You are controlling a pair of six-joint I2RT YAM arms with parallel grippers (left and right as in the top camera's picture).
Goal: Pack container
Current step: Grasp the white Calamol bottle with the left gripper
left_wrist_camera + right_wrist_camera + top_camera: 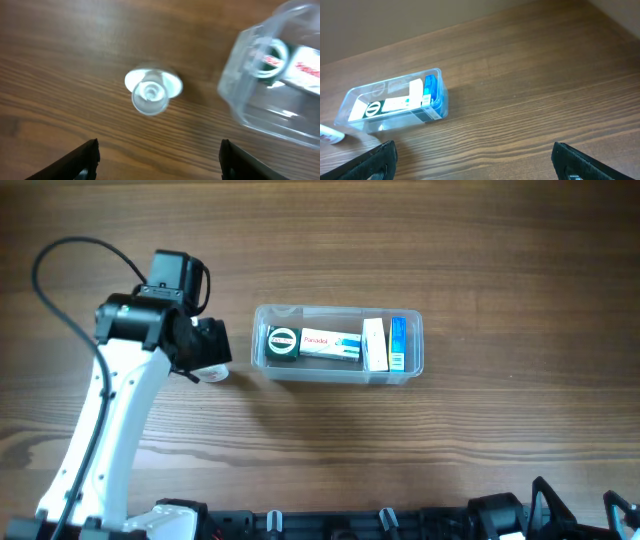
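Note:
My left gripper will come down open onto the clear cap of the small white bottle point(151, 94) next, since the bottle stands below that gripper, just beside the container point(240, 75).
The container point(340, 377) is a clear plastic tub at the table's middle. It holds a dark green box with a round white logo point(282, 342), a white Panadol box point(331, 344), a white box point(374, 344) and a blue box point(398, 343). My left gripper point(158, 160) is open and empty, above a small white tube point(151, 92) that lies just left of the container point(240, 75). In the overhead view the left gripper point(212, 352) partly covers the tube point(217, 374). My right gripper point(475, 160) is open and empty, far from the container point(350, 97).
Wood-grain table all round. The right arm's black parts point(545, 508) show at the bottom right edge of the overhead view. The white tube also shows at the left edge of the right wrist view point(330, 134).

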